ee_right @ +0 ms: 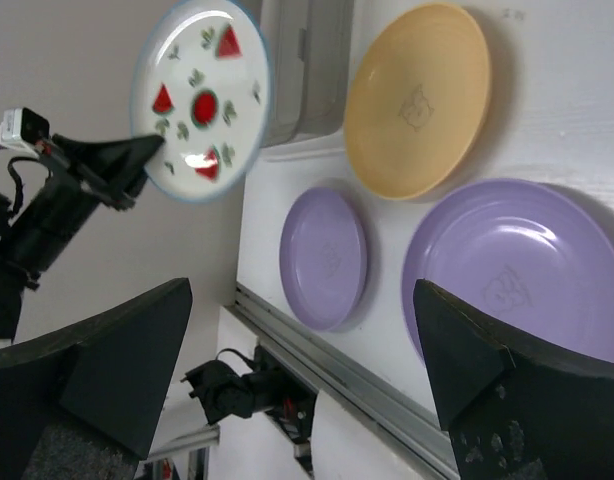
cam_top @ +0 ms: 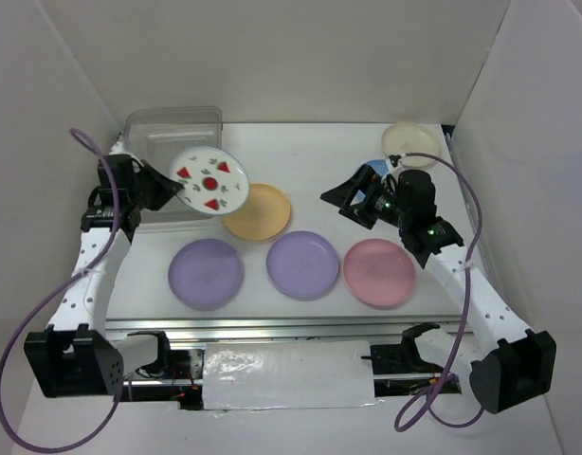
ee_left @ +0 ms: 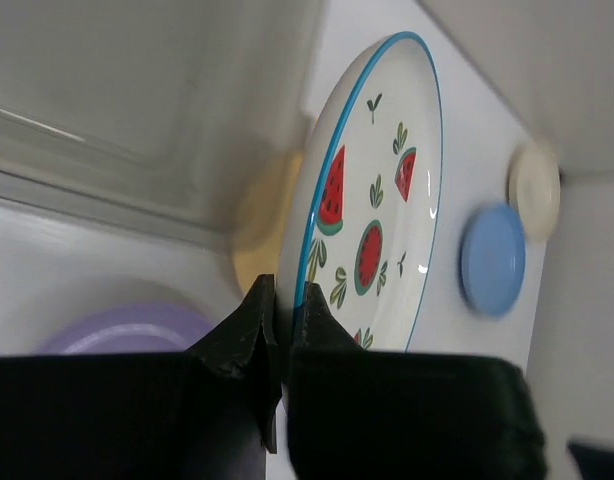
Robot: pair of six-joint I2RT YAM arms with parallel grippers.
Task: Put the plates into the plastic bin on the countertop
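Observation:
The white plate will move away from my base with my left gripper, over the clear plastic bin (cam_top: pixel 170 154) (ee_left: pixel 129 72). Then my left gripper will lower the plate into the bin.
My left gripper (cam_top: pixel 174 190) is shut on the rim of the white plate with red marks (cam_top: pixel 211 180), holding it tilted in the air beside the clear plastic bin (cam_top: pixel 172 128). In the left wrist view the jaws (ee_left: pixel 284 300) pinch that plate (ee_left: pixel 377 200) at its blue edge. On the countertop (cam_top: pixel 329 152) lie a yellow-orange plate (cam_top: pixel 258 211), two lilac plates (cam_top: pixel 207 273) (cam_top: pixel 303 264), a pink plate (cam_top: pixel 379 272) and a cream plate (cam_top: pixel 411 140). A blue plate (ee_left: pixel 492 260) lies near the cream one. My right gripper (cam_top: pixel 340 204) hangs open and empty above the table, right of the yellow-orange plate.
White walls close in on the left, back and right. A metal rail (cam_top: pixel 272 327) runs along the countertop's front edge. The bin stands at the back left corner with nothing visible inside it. The blue plate is mostly hidden behind my right arm in the top view.

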